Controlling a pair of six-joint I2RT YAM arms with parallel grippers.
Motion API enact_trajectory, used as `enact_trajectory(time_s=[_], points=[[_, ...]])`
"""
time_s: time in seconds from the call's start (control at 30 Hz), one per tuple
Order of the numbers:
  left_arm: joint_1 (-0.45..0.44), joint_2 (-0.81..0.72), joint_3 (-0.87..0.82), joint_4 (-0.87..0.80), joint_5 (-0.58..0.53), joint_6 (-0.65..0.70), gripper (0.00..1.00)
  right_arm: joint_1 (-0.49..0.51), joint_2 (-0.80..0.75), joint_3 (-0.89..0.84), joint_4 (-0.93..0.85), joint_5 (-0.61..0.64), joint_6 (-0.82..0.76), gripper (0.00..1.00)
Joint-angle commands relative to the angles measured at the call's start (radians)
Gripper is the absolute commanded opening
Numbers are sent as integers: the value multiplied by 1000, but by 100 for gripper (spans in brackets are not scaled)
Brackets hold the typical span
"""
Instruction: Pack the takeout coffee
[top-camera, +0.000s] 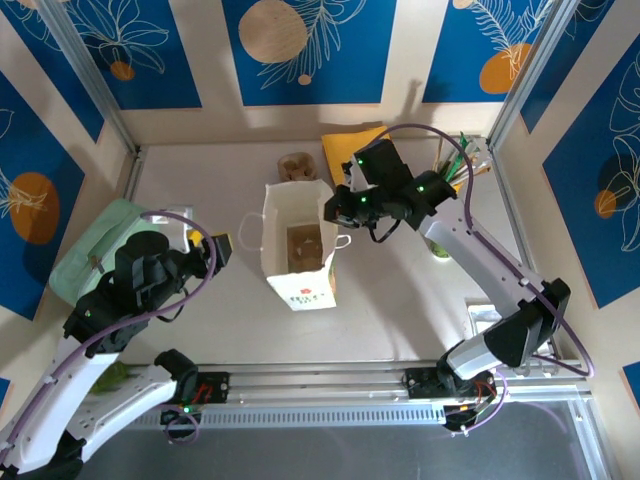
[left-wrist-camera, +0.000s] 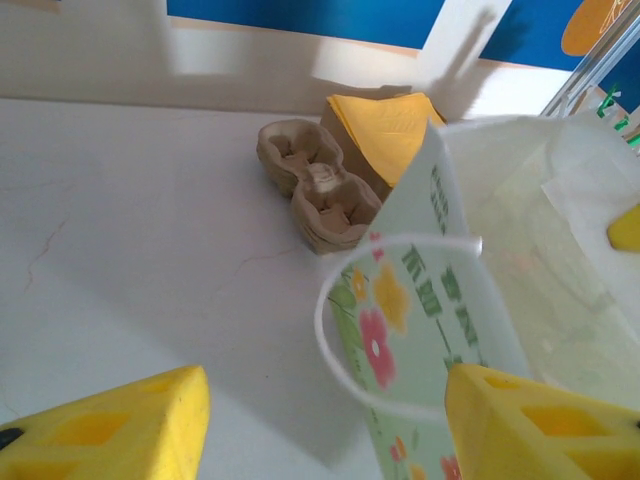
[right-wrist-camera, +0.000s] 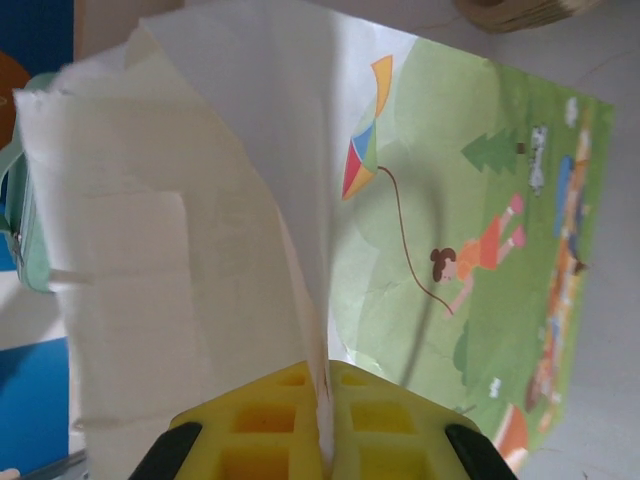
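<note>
The bag's pinched top edge is between my right gripper's fingers. My right gripper pulls it sideways next, away from my left gripper, and lets it go.
The white paper bag stands upright and open mid-table, printed with flowers and a kite scene. My right gripper is shut on the bag's right top edge, with the paper wall pinched between the yellow fingers. My left gripper is open just left of the bag. The bag's white loop handle hangs between its fingertips, and nothing is gripped. I cannot make out the takeout coffee. A small greenish thing peeks from under the right arm, and I cannot tell what it is.
A brown cardboard cup carrier lies behind the bag beside yellow napkins. A cup of straws and sticks stands at the back right. A mint-green pouch lies at the left edge. Something brown lies in the bag's bottom.
</note>
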Motion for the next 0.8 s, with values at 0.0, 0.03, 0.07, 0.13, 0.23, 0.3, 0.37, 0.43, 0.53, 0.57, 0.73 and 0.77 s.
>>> enact_trajectory(time_s=[0.0,0.03,0.07,0.13,0.23,0.3,0.37,0.43,0.53,0.57,0.73,0.77], points=[[-5,-7,30,-13,-13,1,64,-37,14,-8,5,-98,-19,0],[-5,-5,30,-12,-11,2,64,-47,18,-12,12,-113,-23,0],[-6,-3,32,-11,-7,4,64,-61,25,-12,23,-134,-35,0],[-5,1,31,-8,0,6,64,-78,40,-9,25,-144,-54,0],[-5,4,28,-6,9,4,64,-103,66,8,14,-149,-84,0],[-6,4,23,-7,12,-1,64,-124,85,16,-2,-147,-100,0],[-6,4,23,-5,14,-4,64,-149,103,14,-7,-190,-106,1],[-5,2,23,-2,26,-12,64,-166,119,15,-23,-214,-121,1],[-6,0,18,18,65,-20,64,-179,124,11,-44,-192,-141,1],[-6,0,17,24,71,-25,64,-186,122,9,-43,-189,-144,1],[-6,9,11,32,81,-37,64,-219,120,8,-44,-199,-173,3],[-5,9,9,34,84,-41,64,-230,122,3,-37,-202,-178,4]])
